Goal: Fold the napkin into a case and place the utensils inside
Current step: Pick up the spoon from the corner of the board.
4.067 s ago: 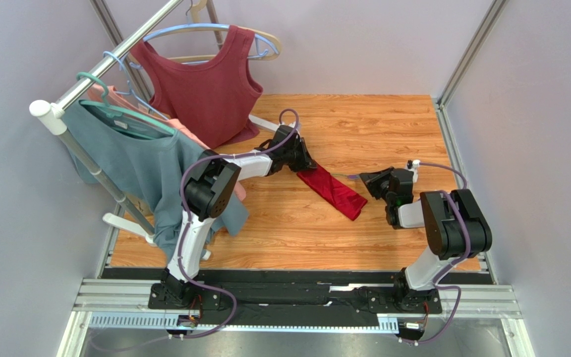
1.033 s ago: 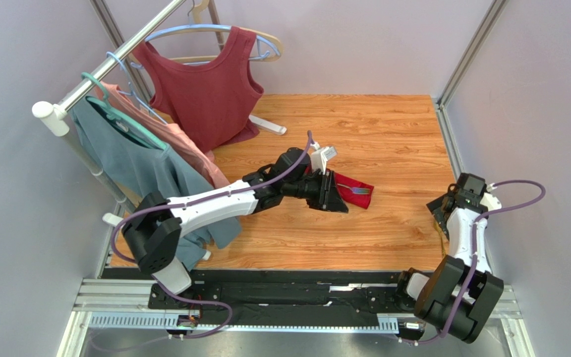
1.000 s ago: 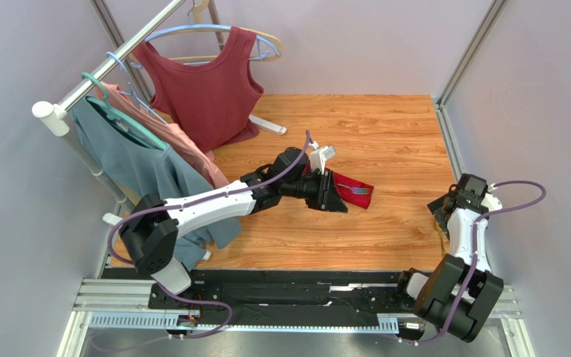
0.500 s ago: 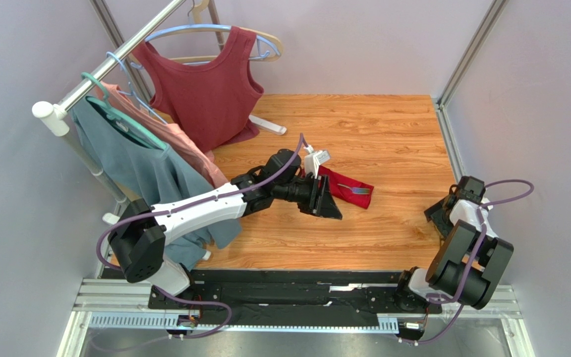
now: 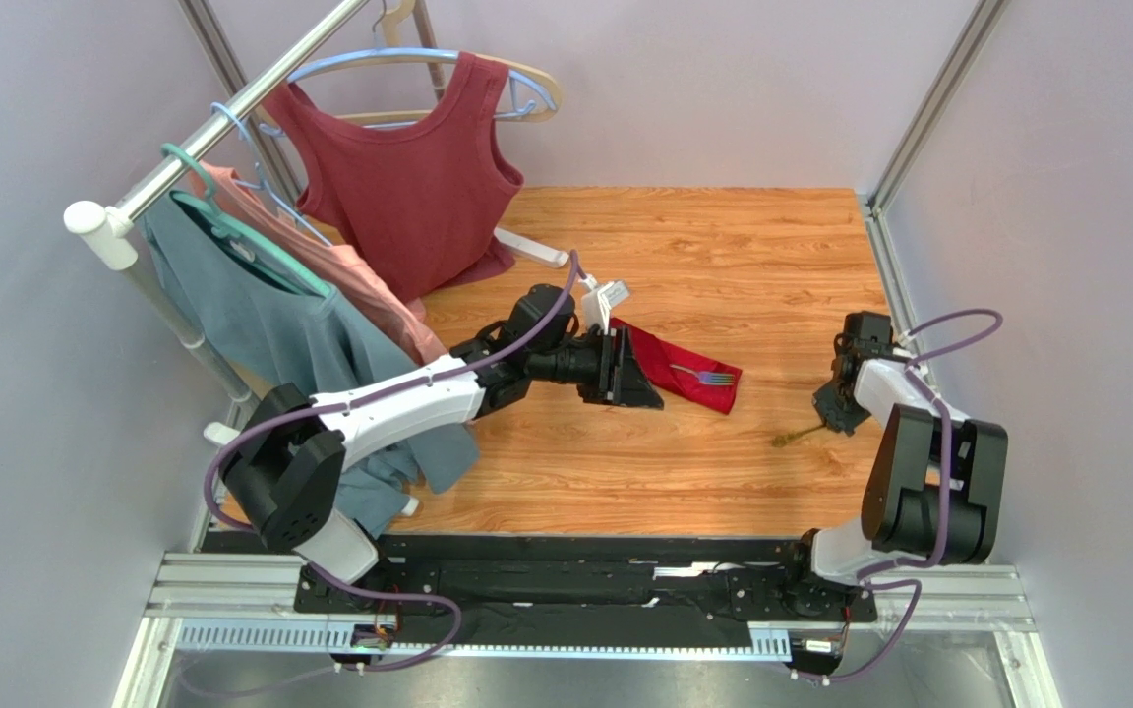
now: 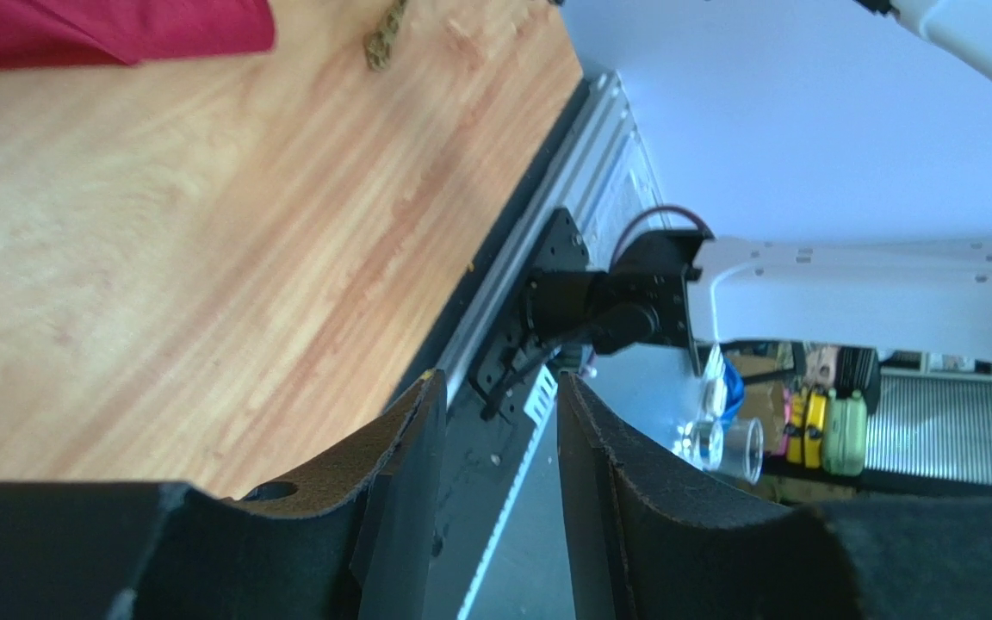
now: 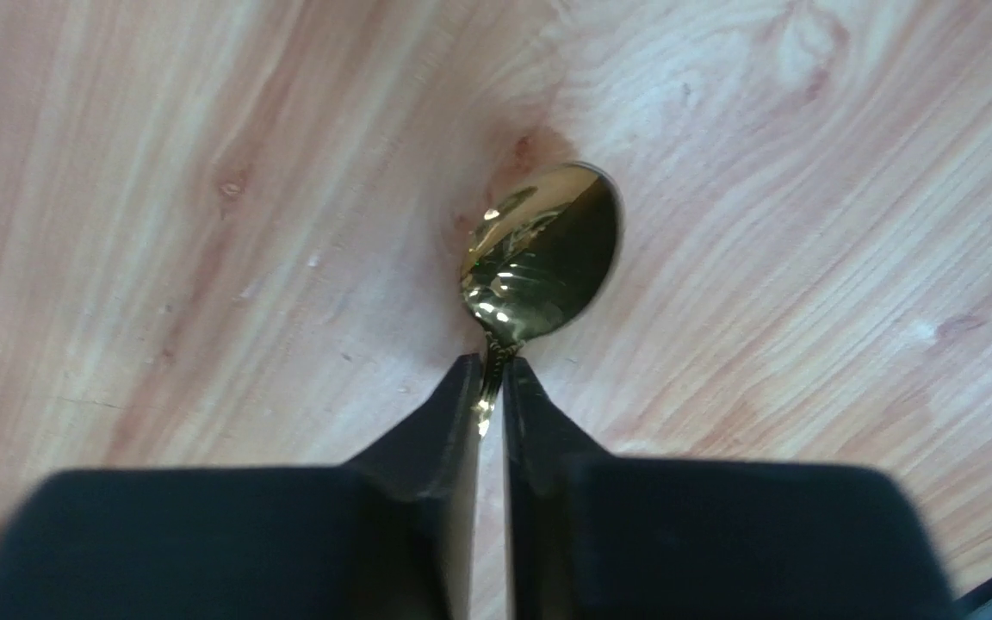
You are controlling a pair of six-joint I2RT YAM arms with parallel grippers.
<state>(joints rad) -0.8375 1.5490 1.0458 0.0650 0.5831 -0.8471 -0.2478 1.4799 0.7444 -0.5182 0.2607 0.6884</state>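
The gold spoon's handle end sticks out from the robot's right gripper, so next the robot will move its left gripper along the case (image 5: 686, 373), past the slim utensil and onto that end of the gold spoon.
The crimson napkin lies folded into a narrow case (image 5: 686, 373) at the middle of the table, and its edge shows in the left wrist view (image 6: 100, 32). One slim utensil (image 5: 709, 378) rests on the case's right end. My left gripper (image 5: 644, 387) hovers at the case's left end, open with nothing between its fingers (image 6: 495, 446). My right gripper (image 5: 828, 415) is down on the wood to the right of the case. It is shut (image 7: 491, 381) on the thin handle of a gold spoon (image 7: 547, 252), whose bowl lies on the table (image 5: 796, 435).
A clothes rack (image 5: 159, 177) at the back left carries a maroon top (image 5: 410, 162), a teal shirt (image 5: 255, 317) and a pink garment. Purple walls and metal posts close in the table. The metal rail (image 5: 587, 590) runs along the near edge.
My right arm has swung away from the case and its jaws have shut on the spoon. My left gripper has risen off the case and opened wider.
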